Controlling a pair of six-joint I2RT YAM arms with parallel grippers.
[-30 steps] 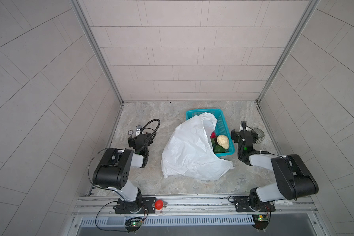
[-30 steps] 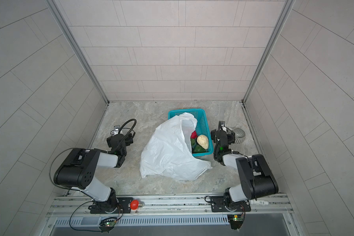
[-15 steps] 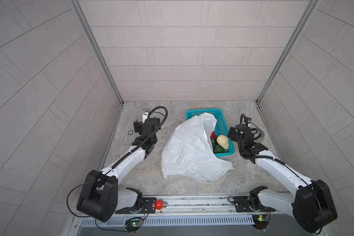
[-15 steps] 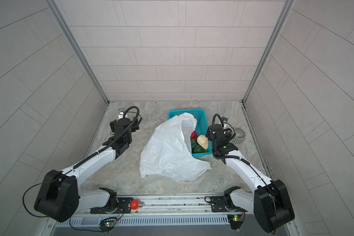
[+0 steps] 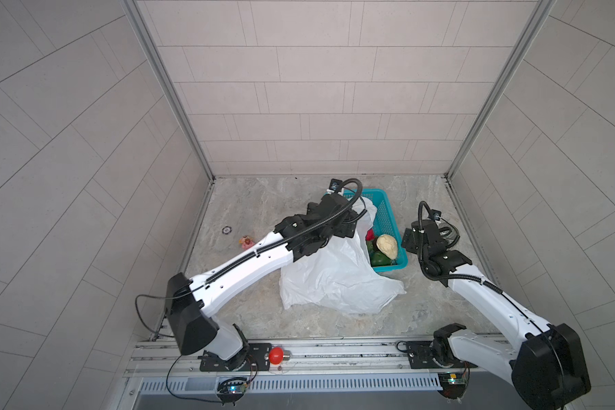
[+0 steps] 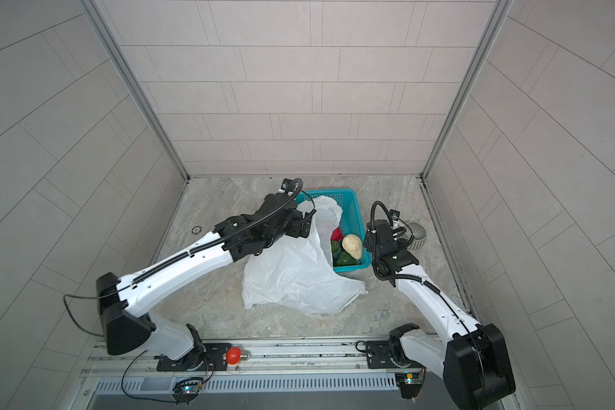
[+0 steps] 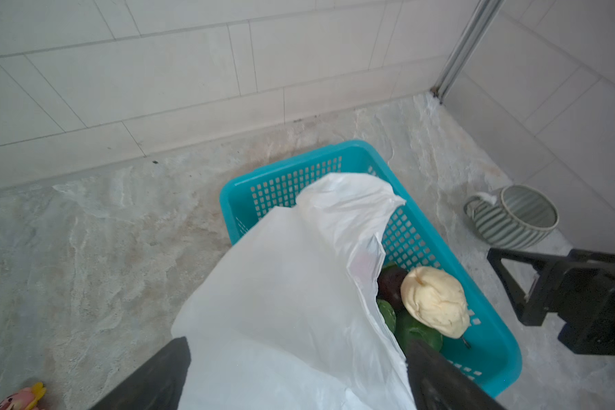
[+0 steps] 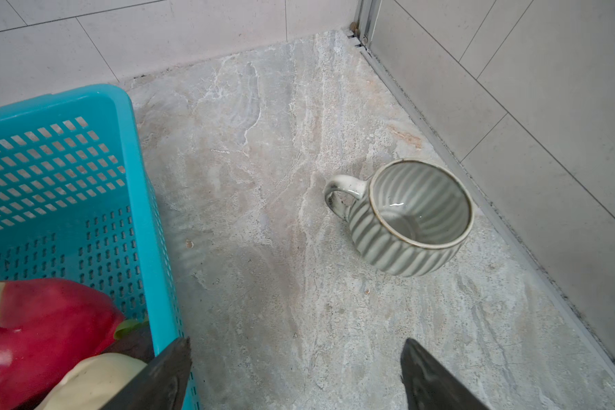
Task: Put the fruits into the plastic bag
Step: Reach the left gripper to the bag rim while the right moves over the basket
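Note:
My left gripper is to move down toward the cream lumpy fruit and onto the bag's film beside the green one, since that film covers part of the basket (image 5: 387,209).
The white plastic bag (image 5: 334,280) (image 6: 292,277) lies crumpled on the floor, its top draped over the teal basket (image 5: 387,209) (image 7: 505,355). In the basket lie the fruits: a cream lumpy one (image 5: 387,245) (image 7: 435,301), a red dragon fruit (image 6: 336,234) (image 8: 43,319) and a dark green one (image 5: 380,259) (image 7: 418,328). My left gripper (image 7: 299,355) hangs open over the bag's upper part, holding nothing. My right gripper (image 8: 295,349) (image 5: 409,242) is open over bare floor, just off the basket's right wall.
A ribbed grey mug (image 8: 412,216) (image 7: 512,216) stands right of the basket near the side wall. A small pink toy (image 5: 246,241) and a black ring (image 5: 225,230) lie on the floor at the left. A red bulb (image 5: 277,355) sits on the front rail.
Both arms have unfolded from near their bases. The left gripper has swung right from the left floor to over the bag. The right gripper has come up beside the basket.

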